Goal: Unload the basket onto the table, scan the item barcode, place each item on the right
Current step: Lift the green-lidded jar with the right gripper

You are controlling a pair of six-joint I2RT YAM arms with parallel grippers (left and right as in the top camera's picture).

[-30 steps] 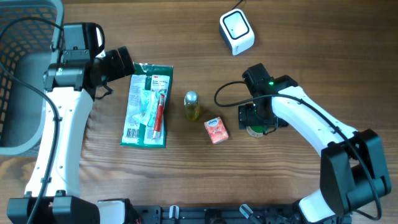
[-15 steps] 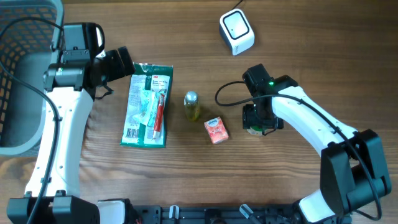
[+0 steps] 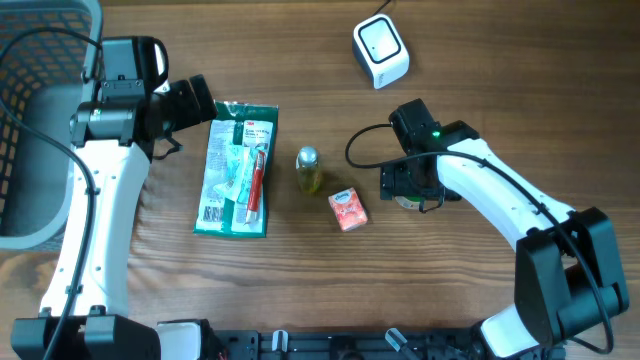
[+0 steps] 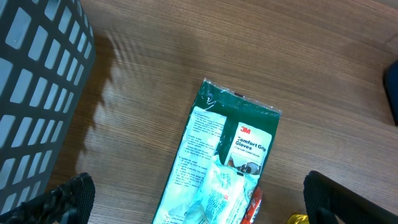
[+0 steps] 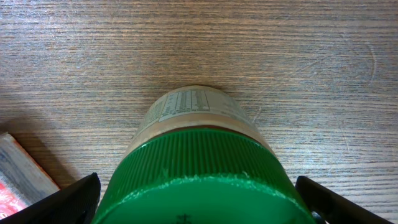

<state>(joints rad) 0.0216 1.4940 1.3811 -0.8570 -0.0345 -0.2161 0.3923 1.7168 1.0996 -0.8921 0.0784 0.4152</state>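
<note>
My right gripper is open with the lid directly below, between its fingers, so it will next go down around the sides of the jar's ribbed green lid (image 5: 203,171) and close.
A jar with a ribbed green lid (image 5: 199,168) and a printed label stands on the wooden table. My right gripper (image 5: 199,202) hangs right over it, open, with one black finger (image 5: 68,199) on each side of the lid. From overhead the right gripper (image 3: 410,185) covers most of the jar (image 3: 408,203). The white barcode scanner (image 3: 380,52) sits at the back of the table. My left gripper (image 3: 195,100) is open above the top end of a green pack of gloves (image 4: 224,149), holding nothing.
A small yellow bottle (image 3: 309,170) and a red box (image 3: 348,210) lie between the gloves pack (image 3: 237,170) and the jar. The red box (image 5: 18,177) is close to the jar's left. A grey basket (image 3: 30,120) fills the left edge.
The right gripper's jaws narrowed around the jar's lid half a second ago and now stand wide again. The jar stays on the table. The left arm has not moved.
</note>
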